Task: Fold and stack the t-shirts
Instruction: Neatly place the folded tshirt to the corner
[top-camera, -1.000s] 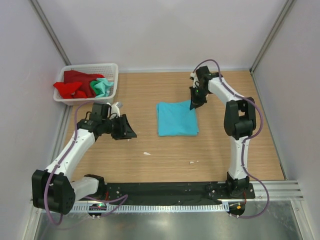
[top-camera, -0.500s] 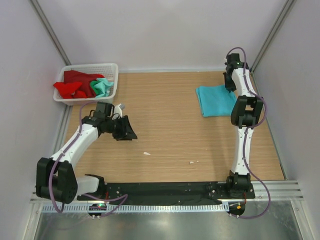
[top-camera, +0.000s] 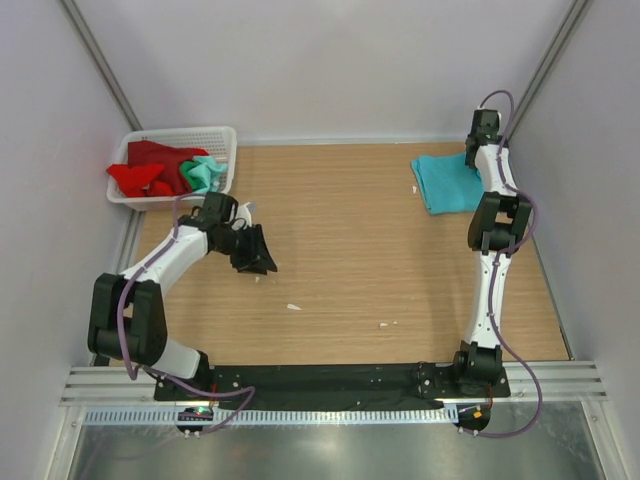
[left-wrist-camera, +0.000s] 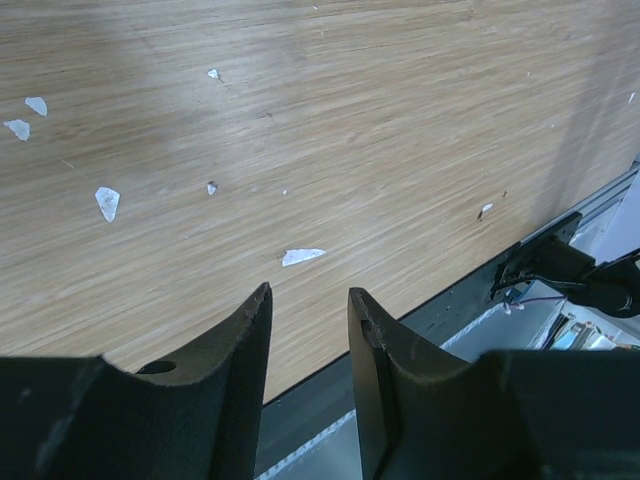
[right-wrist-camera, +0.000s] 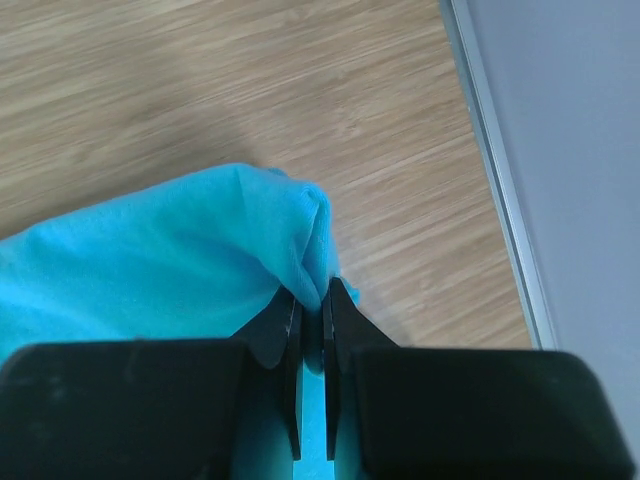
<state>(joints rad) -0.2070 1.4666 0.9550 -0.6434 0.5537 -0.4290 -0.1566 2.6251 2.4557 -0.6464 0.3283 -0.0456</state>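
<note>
The robot should next slide the sky-blue t-shirt outward of its right gripper and to that gripper's right in the top view and release it there, because bare wood borders the wall bar (right-wrist-camera: 425, 140) there.
The folded sky-blue t-shirt (top-camera: 448, 181) lies at the far right of the table, near the right wall. My right gripper (top-camera: 473, 158) is shut on its far right corner; in the right wrist view the blue cloth (right-wrist-camera: 170, 260) is pinched between the fingers (right-wrist-camera: 312, 300). A red t-shirt (top-camera: 145, 170) and a mint green t-shirt (top-camera: 206, 174) lie crumpled in the white mesh basket (top-camera: 222, 136) at the far left. My left gripper (top-camera: 262, 262) is open and empty over bare wood at the left (left-wrist-camera: 309, 300).
Small white scraps (top-camera: 293, 306) lie on the wood (left-wrist-camera: 301, 257). The right wall rail (right-wrist-camera: 495, 170) runs close to the right gripper. The black base strip (top-camera: 330, 378) runs along the near edge.
My right gripper has dragged the blue t-shirt from the table's middle to the far right. The left arm's elbow has swung in while its gripper stayed near the same spot.
</note>
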